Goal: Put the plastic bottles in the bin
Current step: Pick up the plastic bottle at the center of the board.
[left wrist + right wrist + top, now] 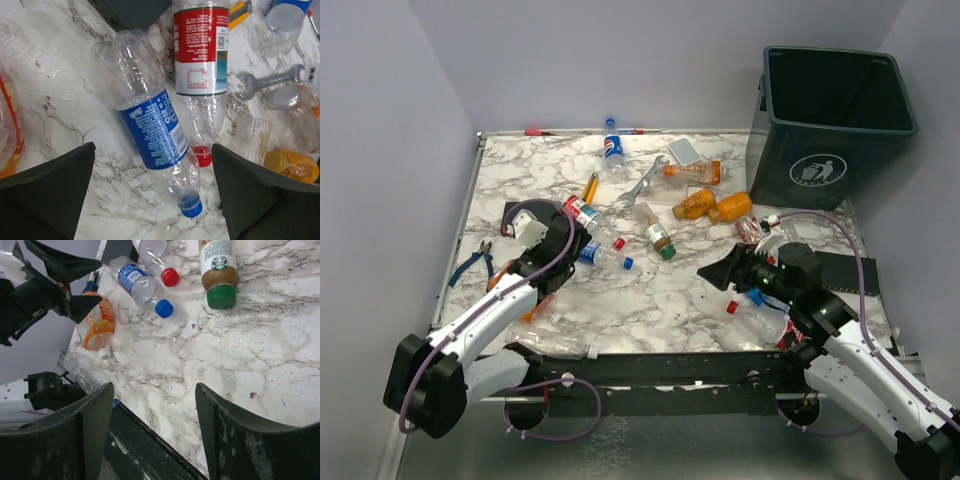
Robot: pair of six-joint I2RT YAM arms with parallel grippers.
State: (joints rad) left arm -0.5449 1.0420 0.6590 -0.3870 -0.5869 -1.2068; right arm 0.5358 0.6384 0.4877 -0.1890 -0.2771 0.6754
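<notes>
The left gripper lowers onto the blue label of the clear bottle (152, 130) and closes there next, because the bottle lies lengthwise below its open fingers.
The bin (835, 125), a dark green tub, stands at the table's far right corner. Plastic bottles lie scattered over the marble top. My left gripper (578, 248) (152, 200) hangs open above a clear blue-labelled bottle (150, 125) (602, 256) with a blue cap. That bottle lies between the fingers but is not gripped. A red-labelled bottle (200, 50) lies beside it. My right gripper (710, 275) (155, 430) is open over bare marble near the front edge, holding nothing. Ahead of it lie a brown green-capped bottle (219, 270) (655, 232) and an orange bottle (97, 322).
A silver wrench (640, 183) and a yellow-handled tool (590, 187) lie mid-table, with blue pliers (475, 263) at the left edge. Orange bottles (710, 206) cluster near the bin. Clear bottles (760, 322) lie under my right arm, and a crushed one (560, 345) sits at the front edge.
</notes>
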